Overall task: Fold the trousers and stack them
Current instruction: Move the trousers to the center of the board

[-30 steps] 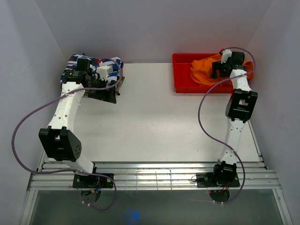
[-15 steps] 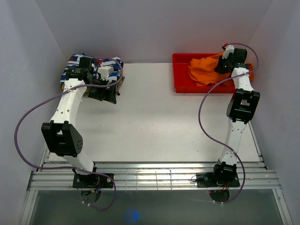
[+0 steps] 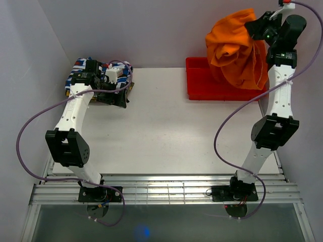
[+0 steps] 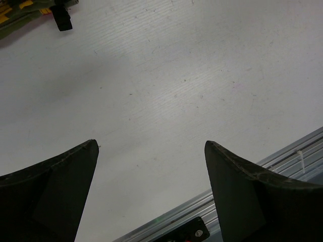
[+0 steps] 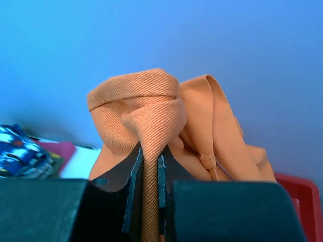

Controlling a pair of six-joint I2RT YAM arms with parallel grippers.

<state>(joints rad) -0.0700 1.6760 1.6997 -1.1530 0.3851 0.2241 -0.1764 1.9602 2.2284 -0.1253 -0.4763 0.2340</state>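
The right gripper will next move back and down, to the left in the top view, to release the trousers [image 3: 236,50] on the bare, clear middle tabletop.
The orange trousers [image 3: 236,50] hang bunched in the air above the red tray [image 3: 198,83] at the back right, their lower part draping down into it. My right gripper [image 3: 255,26] is raised high and shut on a fold of the trousers [image 5: 151,116], the cloth pinched between its fingers [image 5: 132,174]. My left gripper [image 4: 151,151] stands open over bare white table, nothing between its fingers [image 4: 65,171]. In the top view the left gripper [image 3: 117,88] sits by the folded patterned clothes.
A stack of blue, white and red patterned folded clothes [image 3: 81,68] lies at the back left corner, also showing at the left of the right wrist view [image 5: 20,148]. White walls close in on three sides. An aluminium rail [image 3: 161,189] runs along the near table edge.
My right gripper closed on the trousers in the tray and lifted them high above it. The left arm shifted only slightly.
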